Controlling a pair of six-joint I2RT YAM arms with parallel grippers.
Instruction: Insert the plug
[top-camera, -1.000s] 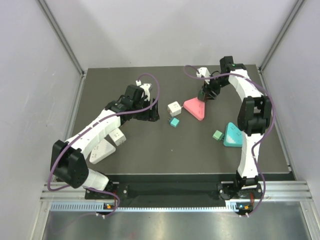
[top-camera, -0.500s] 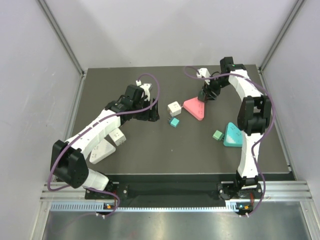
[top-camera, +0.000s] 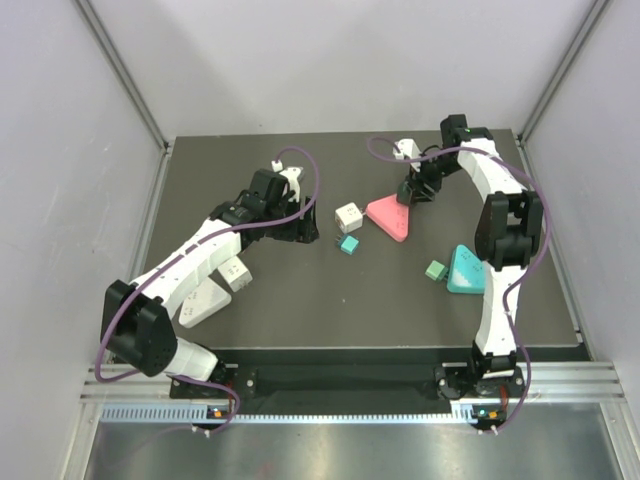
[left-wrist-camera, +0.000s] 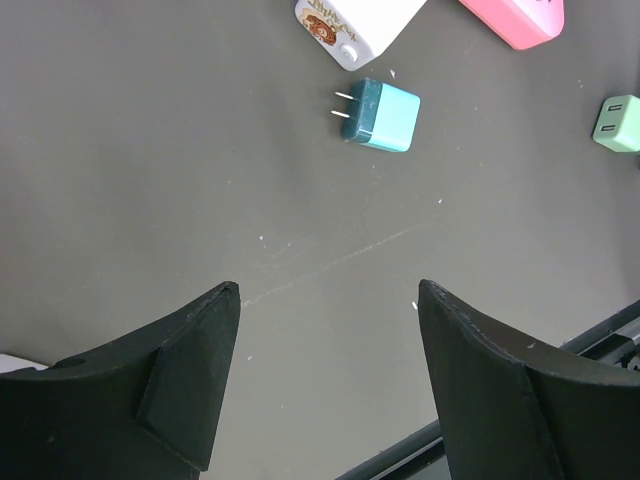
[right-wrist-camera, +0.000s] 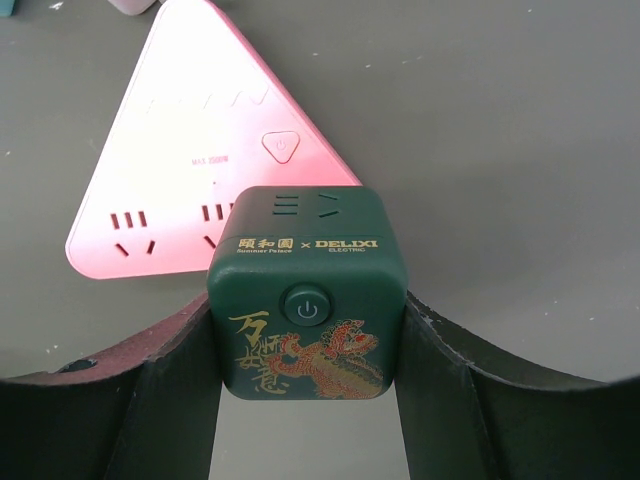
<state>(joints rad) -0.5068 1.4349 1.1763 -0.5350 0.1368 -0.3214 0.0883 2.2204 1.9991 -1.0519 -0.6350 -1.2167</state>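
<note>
The green cube faces the corner of the pink power strip, so my right gripper will push the cube to the left in the top view against that corner and release it.
My right gripper (right-wrist-camera: 306, 345) is shut on a dark green cube socket (right-wrist-camera: 306, 290) with a gold dragon print, held on the corner of the pink triangular power strip (right-wrist-camera: 205, 160), over a socket there. In the top view the right gripper (top-camera: 412, 190) is at the back right end of the pink strip (top-camera: 390, 216). A teal plug (left-wrist-camera: 380, 113) lies prongs to the left on the mat, ahead of my open, empty left gripper (left-wrist-camera: 328, 290). It also shows in the top view (top-camera: 348, 244), right of the left gripper (top-camera: 302, 230).
A white cube socket (top-camera: 348, 214) sits between the teal plug and the pink strip. A teal triangular strip (top-camera: 465, 268) and a small green plug (top-camera: 436, 270) lie by the right arm. Two white adapters (top-camera: 234, 272) (top-camera: 203, 303) lie under the left arm.
</note>
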